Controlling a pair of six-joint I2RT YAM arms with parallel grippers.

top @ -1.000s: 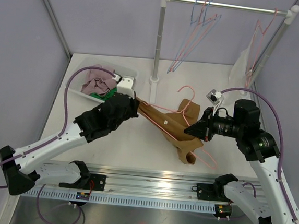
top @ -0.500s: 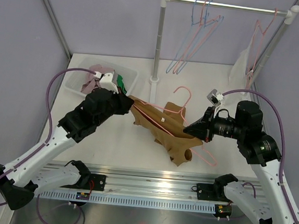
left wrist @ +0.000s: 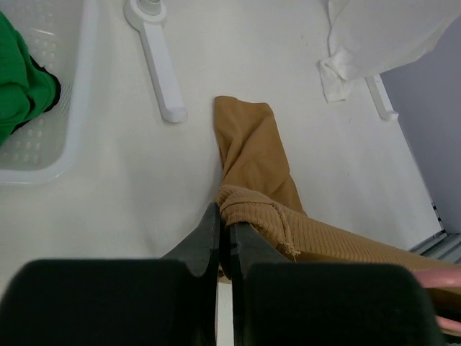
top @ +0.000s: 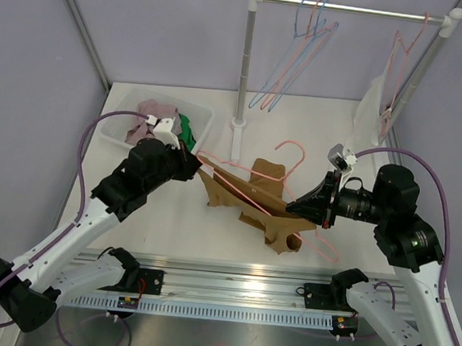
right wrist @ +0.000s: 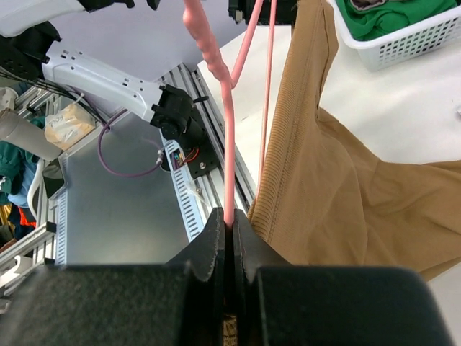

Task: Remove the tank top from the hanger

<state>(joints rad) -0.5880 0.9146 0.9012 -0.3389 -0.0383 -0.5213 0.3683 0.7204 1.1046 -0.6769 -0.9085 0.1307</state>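
I should lift my right gripper outward to the bare part of the bar [top: 355,8] and release the pink wire hanger there, because other hangers hang from that bar.
The tan ribbed tank top [top: 253,198] hangs slack from a pink wire hanger [top: 302,153] over the middle of the table. The hanger's left end sticks out bare of the cloth. My left gripper [top: 197,167] is at the top's left corner. In the left wrist view its jaws [left wrist: 225,216] are shut, with the ribbed hem [left wrist: 266,216] bunched at the tips. My right gripper [top: 291,208] is shut on the hanger's wire [right wrist: 229,144], holding it off the table. The tank top [right wrist: 338,180] drapes just right of that wire.
A white basket [top: 202,115] of pink and green clothes stands at the back left, close behind my left gripper. The clothes rack's pole [top: 246,61] and foot [left wrist: 160,65] are behind the tank top. Several hangers [top: 298,57] and a white garment [top: 379,97] hang from the rail.
My right gripper drew the hanger right and up. My left gripper swung back toward the basket with the hem. The hanger's left end stayed close to my left gripper.
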